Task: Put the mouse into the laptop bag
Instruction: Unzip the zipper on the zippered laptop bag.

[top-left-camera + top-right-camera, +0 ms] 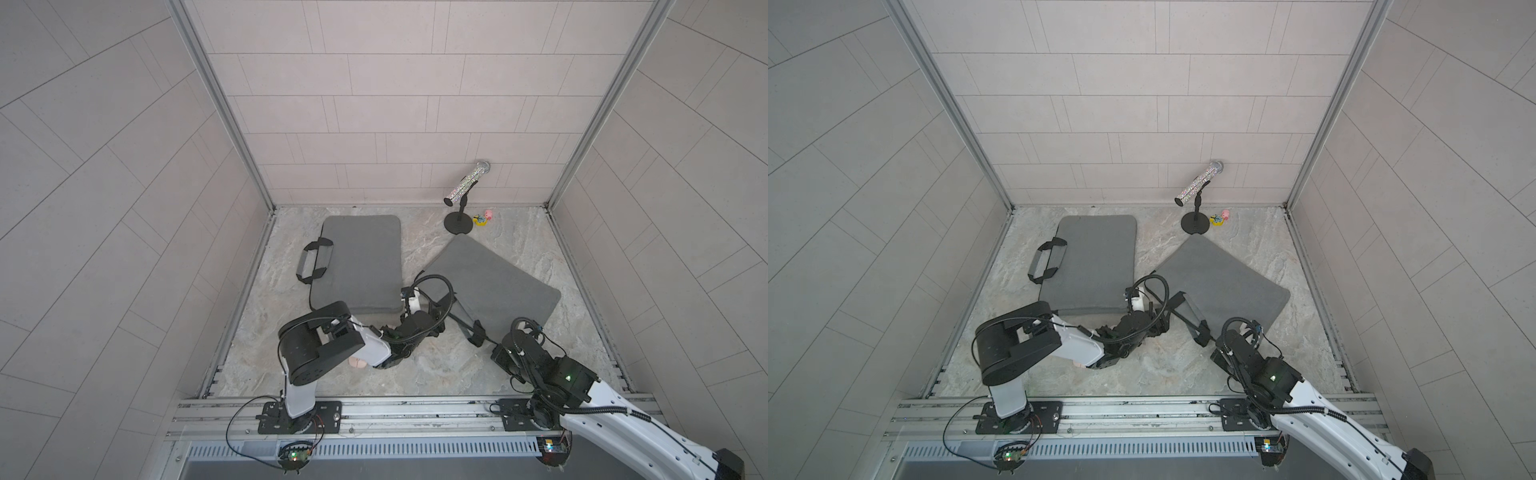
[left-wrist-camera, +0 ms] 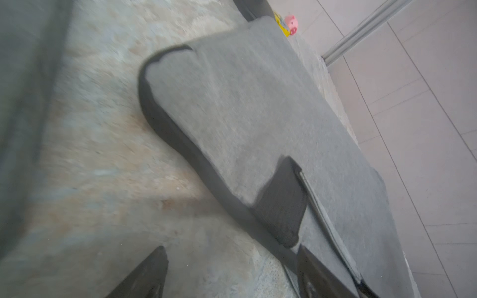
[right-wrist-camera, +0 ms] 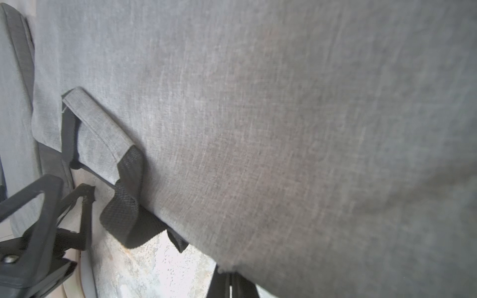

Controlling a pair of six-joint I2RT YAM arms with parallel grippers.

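My left gripper moves outward next, away from the skewed laptop bag's carry handle (image 2: 281, 206), onto the skewed laptop bag's corner (image 2: 166, 67) by the flat laptop bag and closes, as that corner lies unheld.
Two grey laptop bags lie on the stone table: one flat at the left (image 1: 357, 262), one skewed at the right (image 1: 494, 278) (image 2: 258, 116). My right gripper (image 3: 231, 281) is shut on the right laptop bag's near edge, and the cloth drapes over its fingers. My left gripper (image 2: 231, 247) stands open and holds nothing, just short of that bag's carry handle (image 2: 281, 206) (image 3: 100, 134). A small pale pink thing (image 1: 357, 363), apparently the mouse, peeks out under my left forearm.
A glittery microphone (image 1: 463, 187) on a black stand (image 1: 458, 223) stands at the back right beside a pink pig toy (image 1: 488, 215) and a yellow toy (image 1: 481, 221). The left bag's handle (image 1: 313, 262) sticks out leftwards. Tiled walls enclose three sides.
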